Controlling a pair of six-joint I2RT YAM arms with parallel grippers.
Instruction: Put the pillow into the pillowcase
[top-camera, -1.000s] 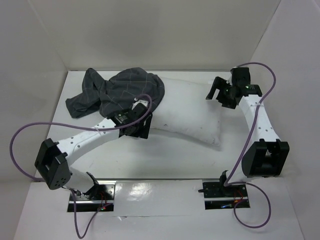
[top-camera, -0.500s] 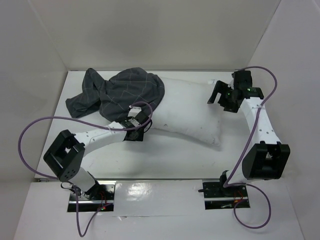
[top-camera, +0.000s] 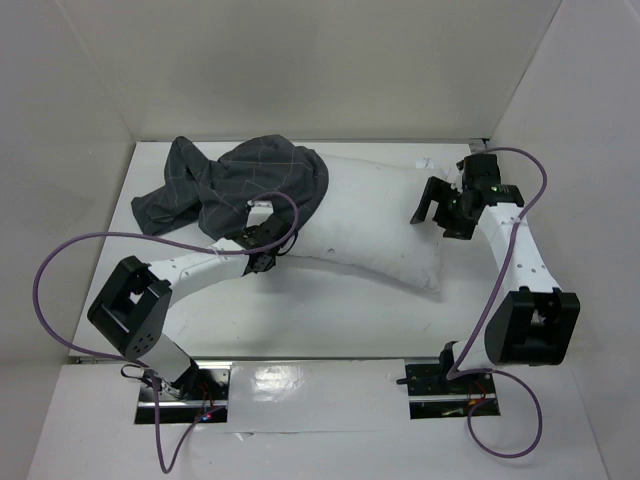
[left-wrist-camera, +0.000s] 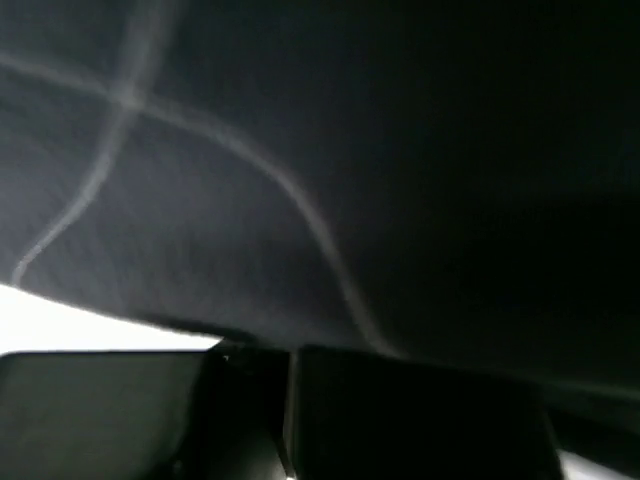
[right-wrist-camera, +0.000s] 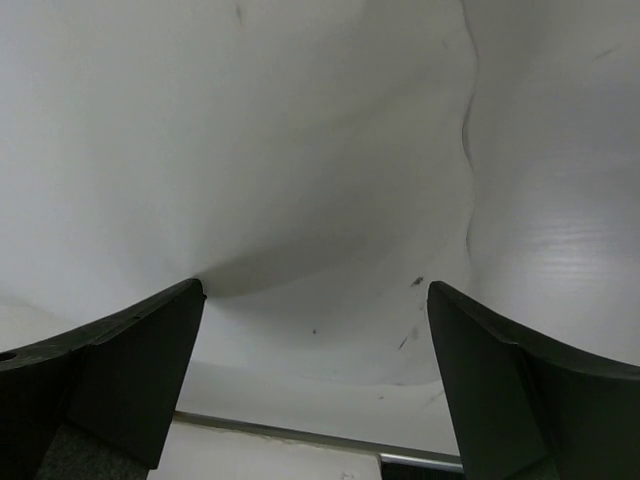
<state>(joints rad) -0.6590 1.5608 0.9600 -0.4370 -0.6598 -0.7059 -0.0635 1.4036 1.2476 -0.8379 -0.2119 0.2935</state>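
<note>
The hem in my left gripper goes outward toward the bare end next, then up, since most of the pillow lies bare beyond the hem.
The white pillow (top-camera: 370, 220) lies across the middle of the table, its left end under the crumpled charcoal checked pillowcase (top-camera: 240, 185). My left gripper (top-camera: 266, 220) sits at the pillowcase's near edge over the pillow. In the left wrist view the dark cloth (left-wrist-camera: 300, 150) fills the picture and drapes onto the fingertips, and the left gripper (left-wrist-camera: 287, 358) shows its jaws drawn together on the hem. My right gripper (top-camera: 432, 202) hovers at the pillow's right end, open. In the right wrist view its fingers (right-wrist-camera: 130, 350) stand wide apart before the pillow (right-wrist-camera: 300, 150), holding nothing.
White walls close in the white table (top-camera: 330, 300) at the back and both sides. Purple cables (top-camera: 70, 260) loop beside each arm. Part of the pillowcase spreads onto the table's far left corner (top-camera: 160, 205).
My left gripper has moved up and left from the pillow's near edge to the pillowcase hem and closed its jaws there. My right gripper has shifted slightly along the pillow's right end.
</note>
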